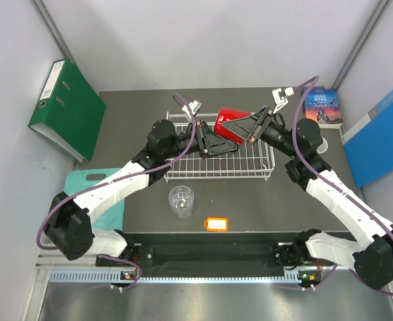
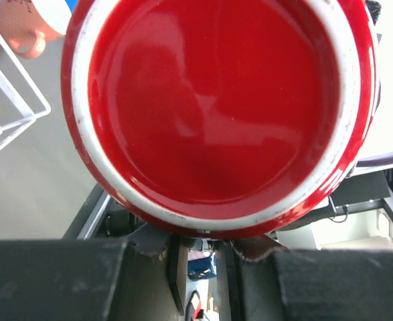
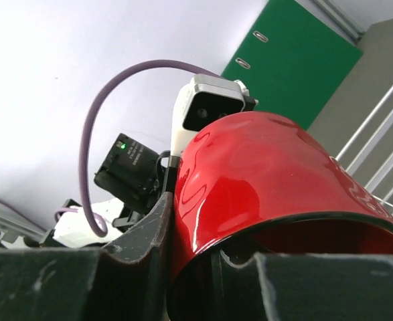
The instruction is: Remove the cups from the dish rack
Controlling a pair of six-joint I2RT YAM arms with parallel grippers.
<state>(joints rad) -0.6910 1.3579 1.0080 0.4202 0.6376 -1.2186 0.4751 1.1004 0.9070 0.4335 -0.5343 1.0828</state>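
Observation:
I need to move my right gripper to the right in the top view and down to the tabletop beside the salmon-pink mug (image 2: 29, 27). That spot is outside the rack.
The glossy red mug (image 1: 233, 118) hangs above the far side of the white wire dish rack (image 1: 217, 167). My right gripper (image 1: 253, 128) is shut on its rim, one finger inside and one outside (image 3: 157, 227); the mug's wall (image 3: 263, 180) fills that view. My left gripper (image 1: 224, 144) sits right at the mug's base (image 2: 216, 107). Its fingers (image 2: 176, 267) stand close together with a thin gap and most likely part of the mug between them. The clear glass tumbler (image 1: 181, 200) stands on the table in front of the rack. The salmon-pink mug (image 2: 29, 27) shows beyond the rack's wire. From above, that mug is mostly hidden.
A green binder (image 1: 65, 110) leans at the far left and a teal board (image 1: 89, 182) lies below it. A book (image 1: 322, 107) and a blue folder (image 1: 380, 137) lie at the far right. An orange tag (image 1: 216, 224) lies near the table's front edge.

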